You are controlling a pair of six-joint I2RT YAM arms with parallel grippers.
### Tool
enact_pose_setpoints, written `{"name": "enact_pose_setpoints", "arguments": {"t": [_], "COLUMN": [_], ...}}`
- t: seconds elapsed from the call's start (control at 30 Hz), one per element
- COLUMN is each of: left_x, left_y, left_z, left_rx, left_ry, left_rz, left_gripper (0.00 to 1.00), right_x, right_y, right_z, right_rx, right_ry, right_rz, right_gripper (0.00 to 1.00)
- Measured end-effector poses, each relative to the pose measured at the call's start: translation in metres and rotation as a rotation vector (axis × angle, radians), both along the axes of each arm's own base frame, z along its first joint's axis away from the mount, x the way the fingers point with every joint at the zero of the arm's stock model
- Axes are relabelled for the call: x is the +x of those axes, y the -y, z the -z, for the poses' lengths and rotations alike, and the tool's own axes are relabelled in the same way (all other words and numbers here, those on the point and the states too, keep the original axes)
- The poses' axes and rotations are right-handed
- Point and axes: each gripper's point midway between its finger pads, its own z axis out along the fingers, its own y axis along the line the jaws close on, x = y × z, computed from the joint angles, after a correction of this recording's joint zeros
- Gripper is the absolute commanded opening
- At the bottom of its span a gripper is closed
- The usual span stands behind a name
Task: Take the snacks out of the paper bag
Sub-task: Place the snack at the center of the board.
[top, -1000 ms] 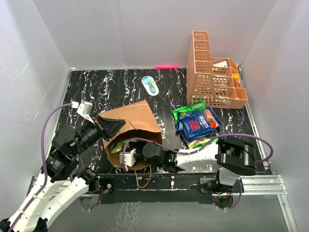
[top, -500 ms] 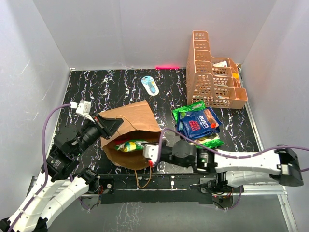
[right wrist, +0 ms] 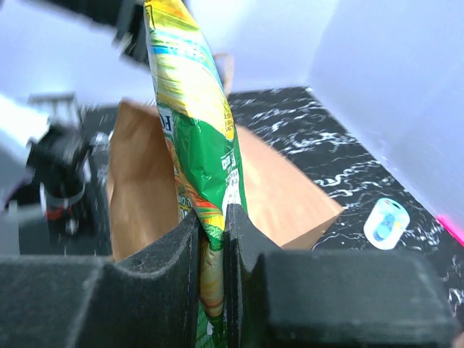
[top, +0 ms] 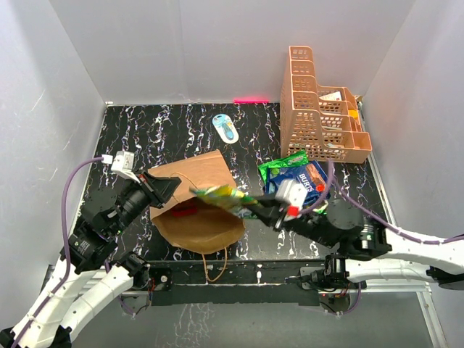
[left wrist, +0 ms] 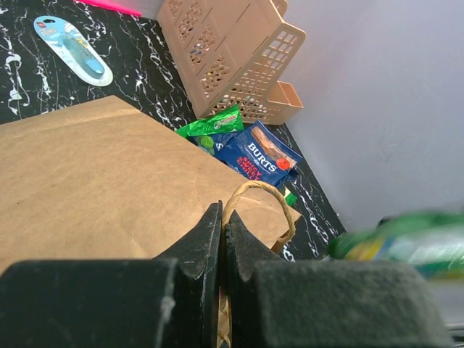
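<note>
My right gripper is above the blue Burts packet [top: 308, 181], which lies below it to the right in the top view, so it should swing to that side and down to release.
The brown paper bag [top: 206, 221] lies on its side, mouth toward the arms. My left gripper [top: 164, 190] is shut on its twisted handle [left wrist: 264, 190], and the jaws [left wrist: 223, 217] pinch only the cord. My right gripper [top: 259, 211] is shut on a green-and-yellow snack packet [top: 220, 193], which hangs in the air just right of the bag's mouth. In the right wrist view that packet [right wrist: 192, 109] stands up from the gripper [right wrist: 212, 217] with the bag [right wrist: 283, 192] behind it. Something red [top: 187, 212] shows inside the bag. A green packet [top: 283, 164] and a blue Burts packet [top: 308, 181] lie on the table.
An orange lattice basket [top: 319, 119] stands at the back right. A small blue-white oval object [top: 225, 128] lies at the back middle of the black marbled table [top: 145, 130]. White walls close in three sides.
My right gripper has drawn back out of the bag's mouth and risen to the right with the green-and-yellow packet in it. The left gripper kept its hold on the bag.
</note>
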Motion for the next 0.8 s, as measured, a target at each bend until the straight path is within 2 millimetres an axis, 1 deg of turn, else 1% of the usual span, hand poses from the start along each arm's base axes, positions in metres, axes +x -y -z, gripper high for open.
{"name": "enact_pose_setpoints", "arguments": {"t": [0.07, 0.13, 0.17, 0.27, 0.43, 0.53, 0.63, 0.7, 0.8], "left_x": [0.000, 0.000, 0.000, 0.000, -0.002, -0.003, -0.003, -0.003, -0.002], "left_y": [-0.001, -0.002, -0.002, -0.005, -0.008, -0.007, -0.007, -0.006, -0.005], "left_z": [0.000, 0.002, 0.003, 0.005, 0.004, 0.003, 0.003, 0.003, 0.004], "left_rx": [0.002, 0.006, 0.008, 0.013, 0.007, 0.001, -0.006, -0.008, -0.007], "left_ry": [-0.002, -0.009, -0.011, -0.018, -0.020, -0.024, -0.026, -0.030, -0.034], "left_rz": [-0.005, -0.010, -0.012, -0.022, -0.031, -0.031, -0.030, -0.028, -0.026], "left_gripper": [0.00, 0.00, 0.00, 0.00, 0.00, 0.00, 0.00, 0.00, 0.00], "right_x": [0.011, 0.024, 0.030, 0.050, 0.075, 0.090, 0.112, 0.134, 0.170], "right_y": [0.012, 0.025, 0.030, 0.047, 0.071, 0.084, 0.093, 0.100, 0.113], "right_z": [-0.025, -0.046, -0.052, -0.061, -0.059, -0.045, -0.021, -0.002, 0.035], "right_rx": [0.091, 0.178, 0.207, 0.281, 0.355, 0.376, 0.377, 0.382, 0.396], "right_ry": [-0.053, -0.105, -0.123, -0.176, -0.216, -0.229, -0.236, -0.260, -0.340], "right_rz": [0.089, 0.189, 0.230, 0.389, 0.622, 0.776, 0.922, 1.016, 1.131], "right_gripper": [0.08, 0.08, 0.08, 0.08, 0.08, 0.08, 0.08, 0.08, 0.08]}}
